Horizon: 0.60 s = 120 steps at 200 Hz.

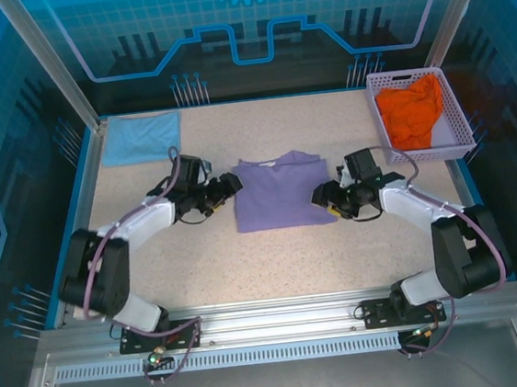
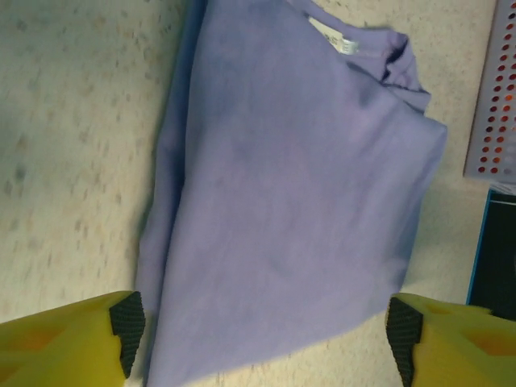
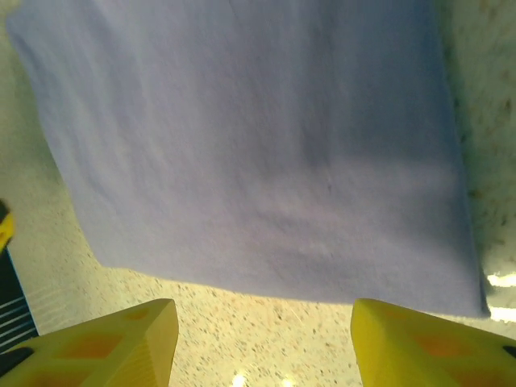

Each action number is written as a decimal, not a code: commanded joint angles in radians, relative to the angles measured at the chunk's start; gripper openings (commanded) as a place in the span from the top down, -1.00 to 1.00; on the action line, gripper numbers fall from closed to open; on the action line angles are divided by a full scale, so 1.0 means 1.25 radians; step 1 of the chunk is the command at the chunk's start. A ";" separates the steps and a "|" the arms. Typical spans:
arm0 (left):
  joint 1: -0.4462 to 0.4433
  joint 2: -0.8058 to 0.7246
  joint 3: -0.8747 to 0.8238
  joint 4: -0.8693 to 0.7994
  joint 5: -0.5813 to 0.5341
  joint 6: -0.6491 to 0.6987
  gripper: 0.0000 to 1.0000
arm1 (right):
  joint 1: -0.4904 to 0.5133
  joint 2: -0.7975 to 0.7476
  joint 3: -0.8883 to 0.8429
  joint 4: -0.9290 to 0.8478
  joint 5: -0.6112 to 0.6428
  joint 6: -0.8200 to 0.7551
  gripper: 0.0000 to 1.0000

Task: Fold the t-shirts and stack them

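My left gripper comes down next onto the closest side edge of the lavender t-shirt (image 2: 282, 347) and closes there, since that edge lies below its wide-open fingers.
A lavender-purple t-shirt (image 1: 281, 191) lies folded into a rectangle in the middle of the table, collar toward the back. My left gripper (image 1: 233, 185) sits at its left edge, and in the left wrist view the shirt (image 2: 290, 201) spreads out ahead of the gripper (image 2: 264, 339), whose fingers stand wide apart and empty. My right gripper (image 1: 319, 196) sits at the shirt's right edge. Seen from the right wrist, the shirt (image 3: 258, 137) lies just beyond that gripper (image 3: 264, 339), which is open with bare table between its fingers. A light blue t-shirt (image 1: 142, 136) lies folded at the back left. An orange t-shirt (image 1: 414, 112) is bunched in the basket.
The pale lattice basket (image 1: 460, 126) stands at the back right corner, and its wall (image 2: 496, 97) shows at the edge of the left wrist view. A raised blue rim (image 1: 84, 165) borders the speckled table.
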<state>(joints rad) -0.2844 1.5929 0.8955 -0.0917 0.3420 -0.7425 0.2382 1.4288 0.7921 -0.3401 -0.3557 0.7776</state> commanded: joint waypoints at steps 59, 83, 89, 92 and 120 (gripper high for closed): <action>-0.014 0.296 0.219 -0.109 0.062 0.196 -0.49 | -0.040 0.237 0.248 -0.105 0.076 -0.087 -0.14; -0.038 0.359 0.283 -0.151 0.082 0.234 -0.46 | -0.046 0.317 0.284 -0.122 0.061 -0.089 -0.10; -0.044 0.372 0.299 -0.163 0.083 0.245 -0.45 | -0.047 0.329 0.287 -0.120 0.056 -0.086 -0.10; -0.047 0.381 0.307 -0.167 0.082 0.248 -0.45 | -0.047 0.335 0.290 -0.123 0.056 -0.087 -0.10; -0.052 0.430 0.358 -0.169 0.123 0.253 -0.36 | -0.049 0.397 0.331 -0.155 0.042 -0.092 -0.08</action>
<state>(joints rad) -0.2993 2.0140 1.2972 -0.3576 0.4023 -0.4923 0.1932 1.8690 1.1515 -0.4614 -0.2790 0.6834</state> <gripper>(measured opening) 0.702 0.547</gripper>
